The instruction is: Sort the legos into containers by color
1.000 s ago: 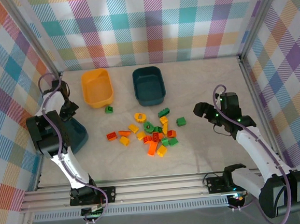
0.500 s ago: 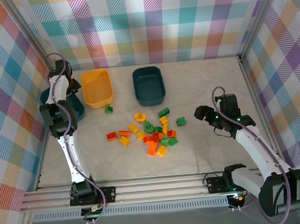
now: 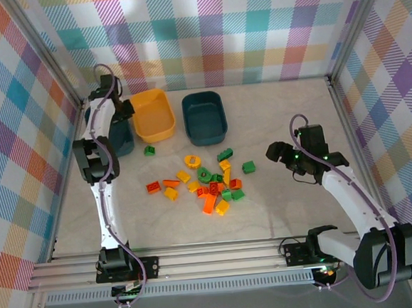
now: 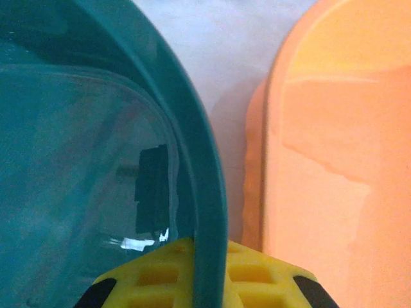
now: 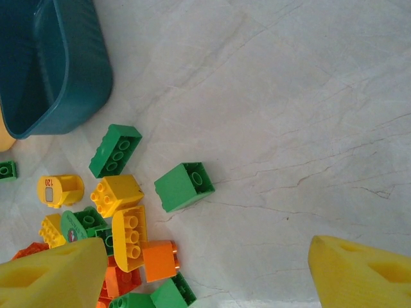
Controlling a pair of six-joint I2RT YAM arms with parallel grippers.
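Note:
The containers have a gap between them, so the left gripper will next slide the teal rim against the near side of the yellow-orange container beside the gripper and let go.
The legos (image 3: 209, 180) lie in a loose pile of yellow, red-orange and green bricks at mid-table, with one green brick (image 3: 149, 150) apart on the left. My left gripper (image 3: 120, 111) is at the back left, shut on the rim (image 4: 204, 160) of a dark teal container (image 3: 118, 138). The yellow-orange container (image 3: 153, 115) sits right beside it, and the second teal container (image 3: 204, 117) stands further right. My right gripper (image 3: 273, 151) hovers open just right of the pile, above bare table (image 5: 205, 256). A green brick (image 5: 184, 186) lies ahead of it.
Aluminium frame posts and checked cloth walls close in the table on three sides. The left arm stretches along the left wall. Bare marble table (image 3: 295, 111) spreads to the right and in front of the pile.
My left arm has swung to the back-left corner, dragging the teal container along the wall. The yellow-orange container has shifted right. The right arm has barely moved.

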